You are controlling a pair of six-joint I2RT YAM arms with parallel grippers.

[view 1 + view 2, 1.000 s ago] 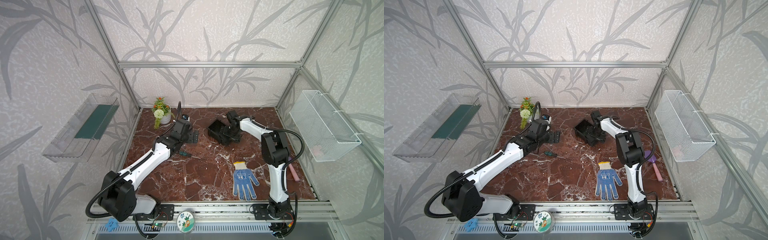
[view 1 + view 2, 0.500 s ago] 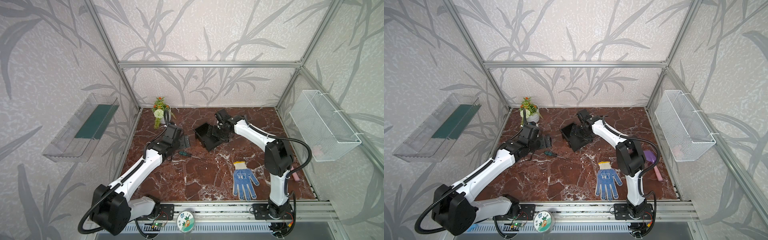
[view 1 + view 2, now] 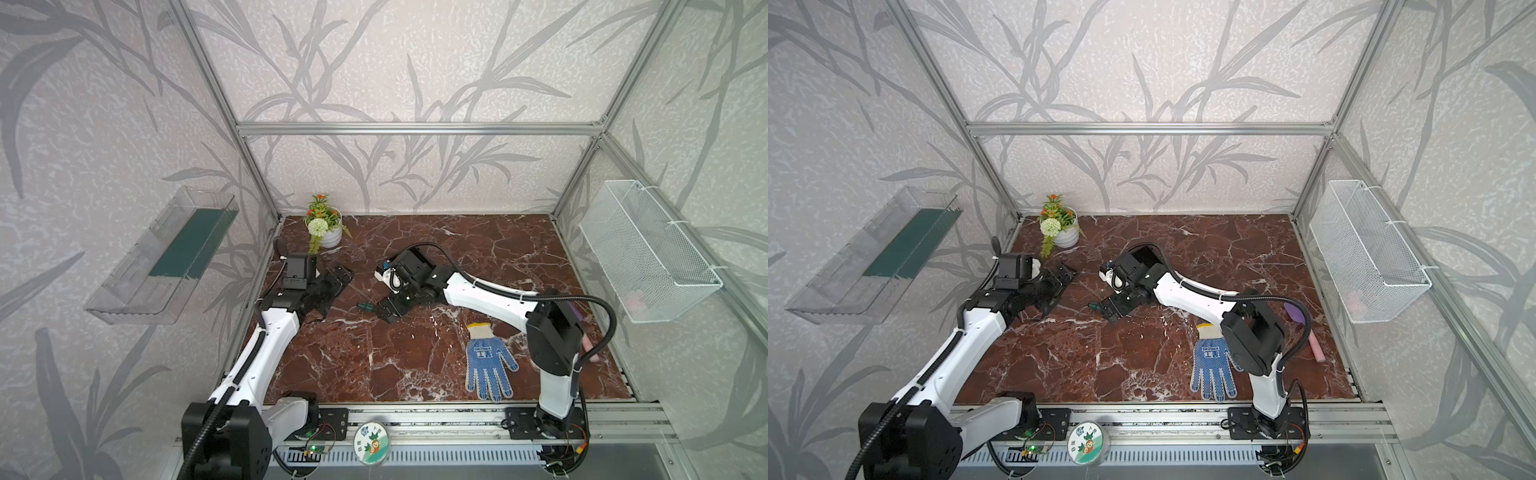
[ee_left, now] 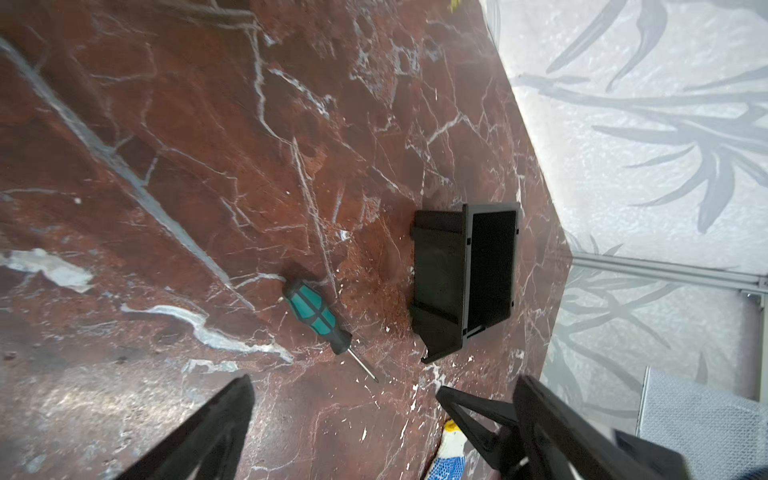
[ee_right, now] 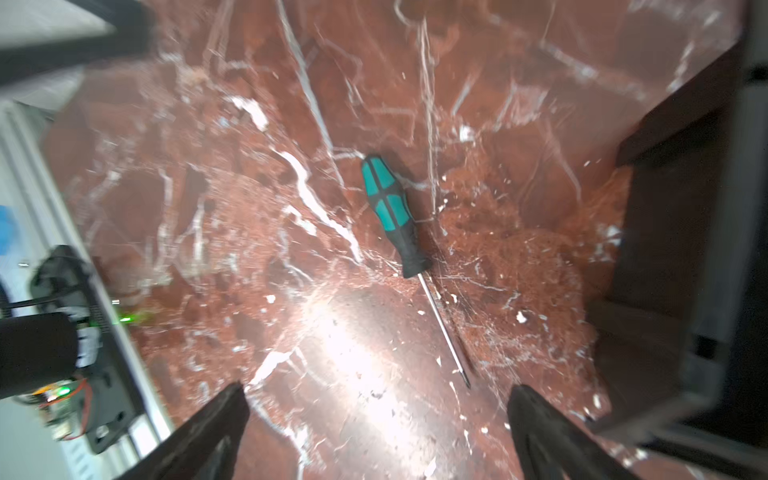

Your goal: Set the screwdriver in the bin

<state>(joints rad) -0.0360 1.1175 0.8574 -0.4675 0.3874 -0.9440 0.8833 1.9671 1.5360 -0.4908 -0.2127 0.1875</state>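
I need to lower my right gripper next, past the tip of the screwdriver's stem and onto the handle's black collar (image 5: 412, 260). The collar is below the gripper and ahead of its open fingers.
The screwdriver (image 5: 390, 212), with a teal and black handle and a thin shaft, lies flat on the red marble floor (image 3: 374, 365); its handle (image 3: 365, 307) shows in both top views. My right gripper (image 5: 378, 388) hangs open just above the floor at the shaft's tip, holding nothing; its place in the top view is (image 3: 392, 309). The black bin (image 4: 465, 282) stands right beside the screwdriver, and my right arm mostly hides it in both top views. My left gripper (image 3: 334, 282) is open and empty, left of the screwdriver.
A blue dotted glove (image 3: 486, 361) lies front right, near the right arm's base. A purple trowel (image 3: 1296, 313) rests by the right wall. A potted plant (image 3: 326, 226) stands back left. A wire basket (image 3: 648, 253) and a clear tray (image 3: 162, 262) hang on the side walls.
My right gripper swung left and forward from the bin down to the screwdriver, staying open. The bin slid a little leftward. My left arm drew back toward the left wall.
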